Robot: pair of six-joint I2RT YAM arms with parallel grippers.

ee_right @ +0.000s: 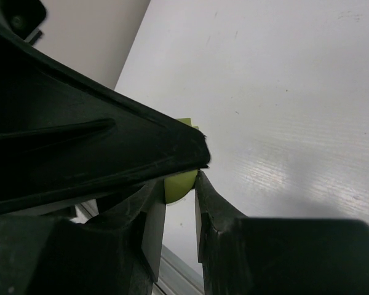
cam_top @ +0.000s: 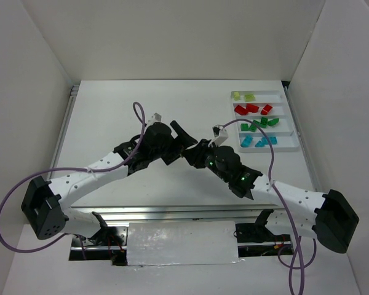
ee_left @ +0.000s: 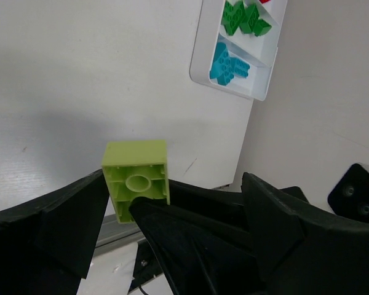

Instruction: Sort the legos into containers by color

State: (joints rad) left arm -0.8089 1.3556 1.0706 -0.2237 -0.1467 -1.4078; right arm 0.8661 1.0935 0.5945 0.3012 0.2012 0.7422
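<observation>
My right gripper carries this like-colored lego over next, lowers and releases it. The container section with yellow-green legos lies outward, toward the right in the top view.
A pale yellow-green lego (ee_left: 136, 178) hangs above the table with its hollow underside facing the left wrist camera. My right gripper (ee_right: 181, 179) is shut on this lego (ee_right: 179, 184), and one of its black fingers (ee_left: 190, 239) reaches in under the brick. My left gripper (ee_left: 172, 184) stands wide open around the brick, its jaws apart on either side. Both grippers meet mid-table, left gripper (cam_top: 177, 141) and right gripper (cam_top: 200, 152); the brick is hidden there. The white tray (cam_top: 283, 120) holds the containers: yellow-green legos (cam_top: 243, 96), red (cam_top: 252, 109), green (cam_top: 261, 123), cyan (cam_top: 258, 141).
The tray (ee_left: 200, 55) lies at the far right near the white side wall (cam_top: 338, 92). Purple cables (cam_top: 138, 114) loop over both arms. A metal rail (cam_top: 172, 212) runs along the table's near edge.
</observation>
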